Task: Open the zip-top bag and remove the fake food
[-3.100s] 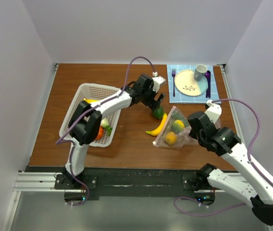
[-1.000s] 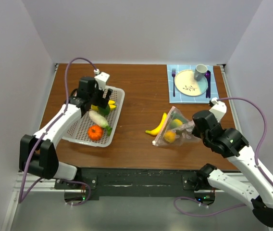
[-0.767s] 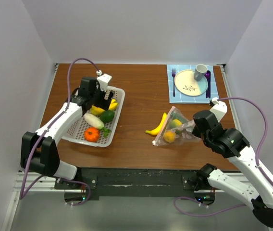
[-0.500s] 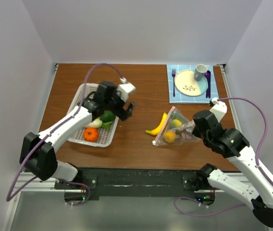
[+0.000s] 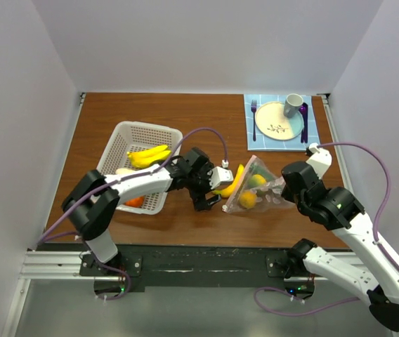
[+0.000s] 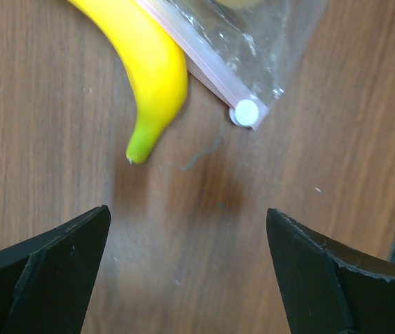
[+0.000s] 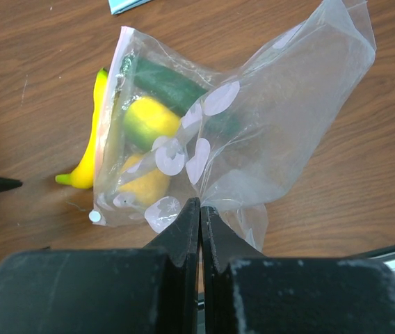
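My left gripper comes down and to the right in the top view next and pinches the banana's green tip, clear of the bag, since the tip lies there.
The clear zip-top bag lies on the table; it also shows in the right wrist view. Inside are a lemon, a yellow-green fruit and a dark green cucumber. My right gripper is shut on the bag's bottom edge. A yellow banana lies on the table by the bag's pinkish zip strip. My left gripper is open and empty just short of the banana's tip. More fake food, including bananas and an orange fruit, sits in the white basket.
A yellow plate with a fork, a purple utensil and a grey cup sits on a blue mat at the back right. The table's front edge runs close below the bag.
My left gripper dropped the dark green piece in the basket, then swung right and now hovers open near the loose banana. The right gripper and bag have not moved.
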Available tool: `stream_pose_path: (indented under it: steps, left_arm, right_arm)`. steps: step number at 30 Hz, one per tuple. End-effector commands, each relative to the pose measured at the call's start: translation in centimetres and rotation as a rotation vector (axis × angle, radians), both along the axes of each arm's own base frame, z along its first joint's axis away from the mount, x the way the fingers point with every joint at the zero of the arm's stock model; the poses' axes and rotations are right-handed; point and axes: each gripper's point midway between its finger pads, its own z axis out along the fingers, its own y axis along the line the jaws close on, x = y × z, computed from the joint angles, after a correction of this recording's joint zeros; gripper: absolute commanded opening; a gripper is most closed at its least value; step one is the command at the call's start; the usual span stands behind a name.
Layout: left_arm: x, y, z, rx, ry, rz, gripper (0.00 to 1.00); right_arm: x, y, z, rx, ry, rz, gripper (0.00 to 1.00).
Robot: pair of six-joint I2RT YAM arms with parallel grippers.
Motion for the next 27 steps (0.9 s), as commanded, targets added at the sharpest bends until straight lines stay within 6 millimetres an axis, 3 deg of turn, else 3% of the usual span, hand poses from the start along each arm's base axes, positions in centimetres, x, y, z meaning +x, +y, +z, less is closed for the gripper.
stream_pose_path:
  steps: [1,10,19,22,23,25,26,27]
  left_arm:
    - [3.4,-3.6,1.7,-0.086,-0.139,-0.088,0.99]
    - [4.9,-5.7,0.2,-0.096,-0.145,-0.134,0.98]
    - [4.7,-5.3,-3.1,-0.040,-0.095,-0.120,0.75]
    - [4.7,-5.1,-2.9,-0.047,-0.115,-0.119,0.61]
    - [4.8,-5.1,-2.7,-0.050,-0.126,-0.119,0.45]
    - [5.0,-5.2,-2.3,-0.054,-0.141,-0.120,0.26]
    - [5.1,-5.1,-2.2,-0.052,-0.143,-0.118,0.03]
    - [5.4,-5.1,-1.8,-0.046,-0.154,-0.104,0.00]
  right_arm:
    - [0.0,-0.4,1.1,0.010,-0.032,-0.027,0.00]
    - [-0.4,-0.5,0.0,0.010,-0.008,-0.026,0.00]
    - [-0.3,-0.7,0.7,0.002,-0.022,-0.027,0.00]
    - [-0.3,-0.7,0.9,-0.001,-0.027,-0.028,0.00]
    - [-0.3,-0.8,0.9,0.001,-0.027,-0.027,0.00]
    - [-0.4,-0.8,1.0,0.007,-0.027,-0.029,0.00]
    - [-0.4,-0.8,1.0,0.007,-0.027,-0.029,0.00]
    - [-0.4,-0.8,1.0,0.010,-0.031,-0.029,0.00]
